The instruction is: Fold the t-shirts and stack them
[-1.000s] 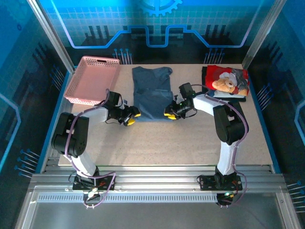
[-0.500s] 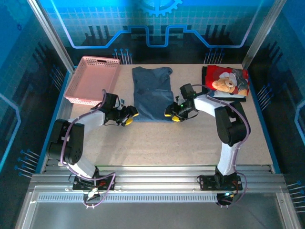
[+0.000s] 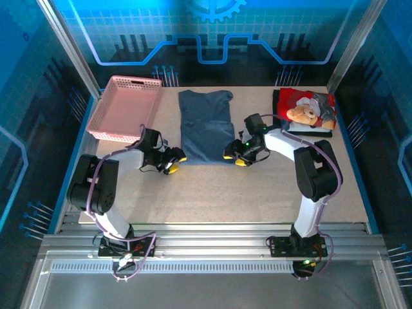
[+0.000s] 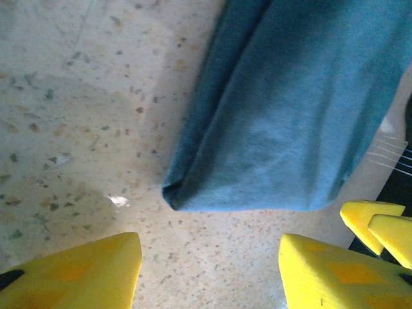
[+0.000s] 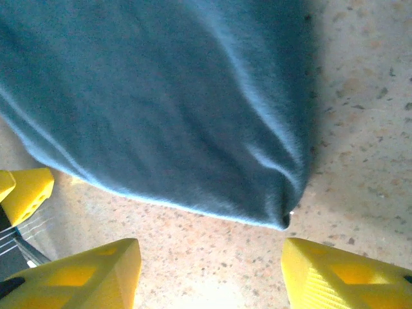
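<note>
The hem's nearest corner is just past my left gripper's open fingers, so they will lower over it next and then close.
The slate-blue t-shirt (image 3: 205, 125) lies flat in the middle of the table, folded into a long strip with its hem toward me. My left gripper (image 3: 174, 161) sits low just off the hem's left corner (image 4: 177, 193), open, with bare table between its yellow fingers (image 4: 77, 273). My right gripper (image 3: 235, 156) sits low at the hem's right corner (image 5: 283, 215), also open and holding nothing. The blue cloth (image 5: 161, 103) lies just beyond its yellow fingers (image 5: 347, 273). The red and black teddy-bear t-shirt (image 3: 307, 111) lies folded at the back right.
A pink lattice basket (image 3: 124, 106) stands at the back left of the speckled table (image 3: 212, 193). Metal frame posts and blue panels ring the table. The right arm's fingertips (image 4: 376, 225) show at the edge of the left wrist view.
Both grippers have drawn back a little toward me from the blue shirt's hem, the left one also sliding slightly left. The shirt lies as before.
</note>
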Available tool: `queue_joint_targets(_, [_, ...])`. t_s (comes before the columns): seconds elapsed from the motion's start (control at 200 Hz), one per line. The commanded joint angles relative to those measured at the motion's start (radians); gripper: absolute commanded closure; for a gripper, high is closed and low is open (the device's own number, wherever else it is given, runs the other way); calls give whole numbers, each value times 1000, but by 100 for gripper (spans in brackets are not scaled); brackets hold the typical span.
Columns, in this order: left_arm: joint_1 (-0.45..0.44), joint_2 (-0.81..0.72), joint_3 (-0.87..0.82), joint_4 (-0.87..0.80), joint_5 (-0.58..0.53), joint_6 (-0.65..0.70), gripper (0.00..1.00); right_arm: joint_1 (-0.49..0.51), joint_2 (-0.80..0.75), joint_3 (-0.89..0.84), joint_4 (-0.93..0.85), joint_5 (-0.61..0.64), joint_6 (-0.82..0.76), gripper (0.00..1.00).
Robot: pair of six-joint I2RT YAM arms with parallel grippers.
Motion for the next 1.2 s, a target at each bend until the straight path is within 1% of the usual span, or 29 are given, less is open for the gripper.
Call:
queue_joint_targets(0.0, [4,37,-3,44,1,-43,41,13,56,-1,28,15,23,39])
queue_joint_targets(0.185, [-9,112,39,101,-10,-99,45,35,124,37,26,35,43,42])
queue_joint_targets(0.225, [-14,126,56,105,-11,-108,46,37,136,43,21,42,50,45])
queue_joint_targets(0.33, [-32,164,105,96,-20,-112,54,36,149,42,28,63,69,58])
queue_joint_targets(0.395, [-38,185,125,83,-25,-108,64,28,158,47,35,71,78,66])
queue_joint_targets(0.47, [-37,192,134,71,-36,-102,79,21,161,59,41,64,81,79])
queue_joint_targets(0.55, [-37,195,151,29,-54,-71,91,16,153,74,28,68,74,90])
queue_joint_targets(0.605, [-36,189,157,6,-67,-56,99,16,143,75,25,64,68,100])
queue_joint_targets(0.62, [-36,187,159,-1,-72,-51,100,15,141,75,23,63,65,100])
queue_joint_targets(0.74, [-35,164,171,-57,-103,-4,100,16,124,64,-9,58,40,100])
queue_joint_targets(0.855, [-35,126,154,-99,-113,34,100,18,85,15,-3,47,35,100])
queue_joint_targets(0.985, [-35,25,76,-146,-136,76,100,23,-4,-59,-19,58,28,100])
queue_joint_targets(1.076, [-35,-44,5,-161,-121,86,100,31,-73,-116,-40,54,20,100])
queue_joint_targets(1.196, [-38,-157,-117,-177,-95,83,100,64,-171,-196,-82,61,18,100])
